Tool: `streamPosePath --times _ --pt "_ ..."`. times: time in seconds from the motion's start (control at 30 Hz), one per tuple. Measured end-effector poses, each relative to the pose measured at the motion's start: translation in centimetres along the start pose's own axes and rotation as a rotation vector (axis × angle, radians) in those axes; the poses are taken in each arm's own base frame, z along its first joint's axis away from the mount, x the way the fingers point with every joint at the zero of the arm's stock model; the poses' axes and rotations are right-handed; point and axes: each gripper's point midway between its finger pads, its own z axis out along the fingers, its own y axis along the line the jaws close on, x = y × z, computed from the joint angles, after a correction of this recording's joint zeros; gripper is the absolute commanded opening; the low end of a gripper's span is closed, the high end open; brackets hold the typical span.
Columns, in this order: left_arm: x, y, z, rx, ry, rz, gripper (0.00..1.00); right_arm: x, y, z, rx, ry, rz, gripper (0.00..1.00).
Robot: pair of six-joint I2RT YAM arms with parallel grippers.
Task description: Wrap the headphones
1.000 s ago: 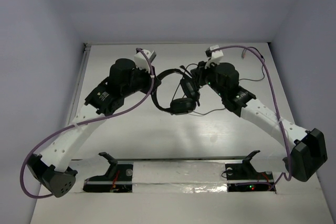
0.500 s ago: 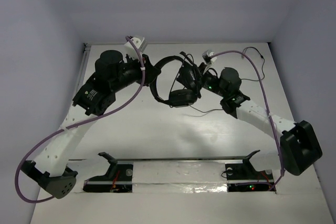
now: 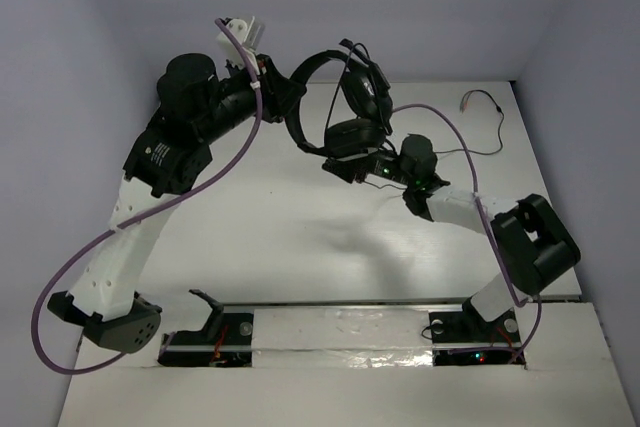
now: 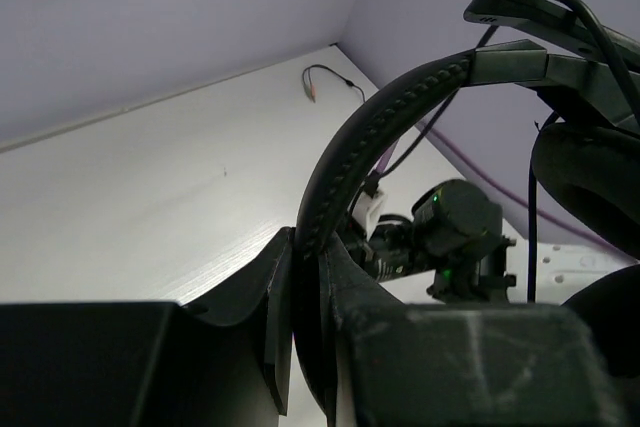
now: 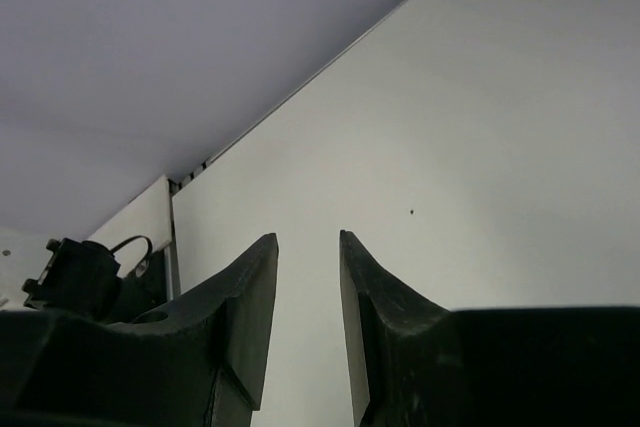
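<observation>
My right gripper will move back from under the earcups next and close its fingers across the thin dark cable [image 3: 380,186] beside it, because there is only bare table between them.
The black headphones [image 3: 312,69] hang above the table, lifted by their headband [image 4: 372,133]. My left gripper [image 3: 291,107] [image 4: 308,243] is shut on that headband, which passes straight between its jaws. Both earcups [image 3: 352,134] dangle to the right of it. The thin dark cable trails to its reddish plug [image 3: 468,103] [image 4: 312,88], lying on the table at the far right. My right gripper [image 3: 345,169] [image 5: 308,239] sits low, just under the earcups, open with only bare table showing between its fingers.
The white table [image 3: 300,237] is walled by pale lilac panels at the back and sides. Thick purple robot cables [image 3: 235,162] loop off both arms. The right arm's wrist [image 4: 455,237] sits close below the headphones. Two black stands [image 3: 215,312] are at the near edge.
My left arm has raised the headphones up and back off the table. My right gripper has come away from the earcup, dropped beneath it and opened its jaws wider.
</observation>
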Motion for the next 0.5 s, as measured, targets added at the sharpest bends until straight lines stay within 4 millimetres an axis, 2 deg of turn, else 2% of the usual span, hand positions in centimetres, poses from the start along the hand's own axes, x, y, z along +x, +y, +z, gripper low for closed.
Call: streamPosePath --times 0.1,0.23,0.33,0.5 --pt "-0.9 0.3 0.4 -0.015 -0.015 -0.020 0.00 1.7 -0.7 0.5 -0.003 0.026 0.037 0.36" --pt "-1.6 1.8 0.9 -0.055 -0.027 -0.055 0.00 4.6 -1.2 1.1 -0.003 0.076 0.097 0.36" --pt "-2.0 4.2 1.0 -0.117 -0.040 -0.080 0.00 6.2 -1.4 1.1 0.013 0.100 0.125 0.36" --pt "-3.2 9.5 0.7 -0.251 -0.082 -0.124 0.00 8.3 -2.1 0.2 0.062 0.122 0.171 0.35"
